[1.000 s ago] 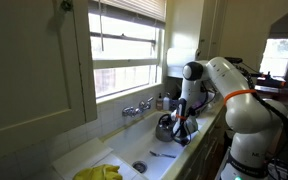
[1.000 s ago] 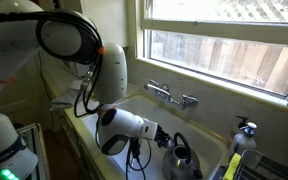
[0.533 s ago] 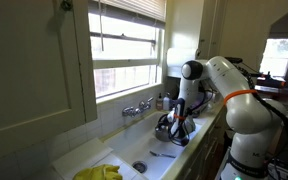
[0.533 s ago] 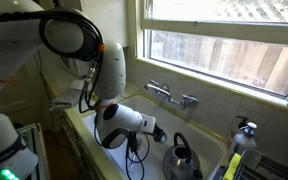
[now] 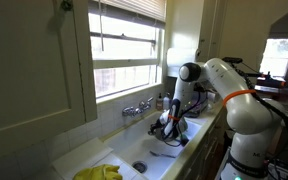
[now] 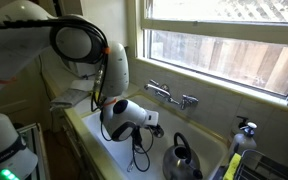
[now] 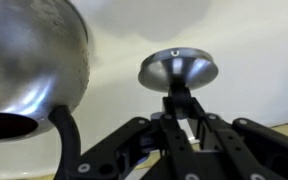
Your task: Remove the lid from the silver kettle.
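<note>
I need to carry the lid down toward the white sink's bottom beside the kettle next with my gripper, and release the lid's dark knob there.
In the wrist view my gripper is shut on the dark knob of the round silver lid and holds it clear of the silver kettle. The kettle sits to the left with its dark opening and handle at the lower left. In an exterior view the kettle stands in the sink with its arched handle up. There my gripper is up and to the left of it, apart from it. In the other exterior view my gripper hangs over the sink and mostly hides the kettle.
A chrome faucet stands at the back of the white sink under the window, and also shows in an exterior view. A soap bottle stands at the sink's corner. A yellow rubber glove lies on the counter.
My gripper has moved down and away from the kettle with the lid in it. The kettle has stayed in place in the sink.
</note>
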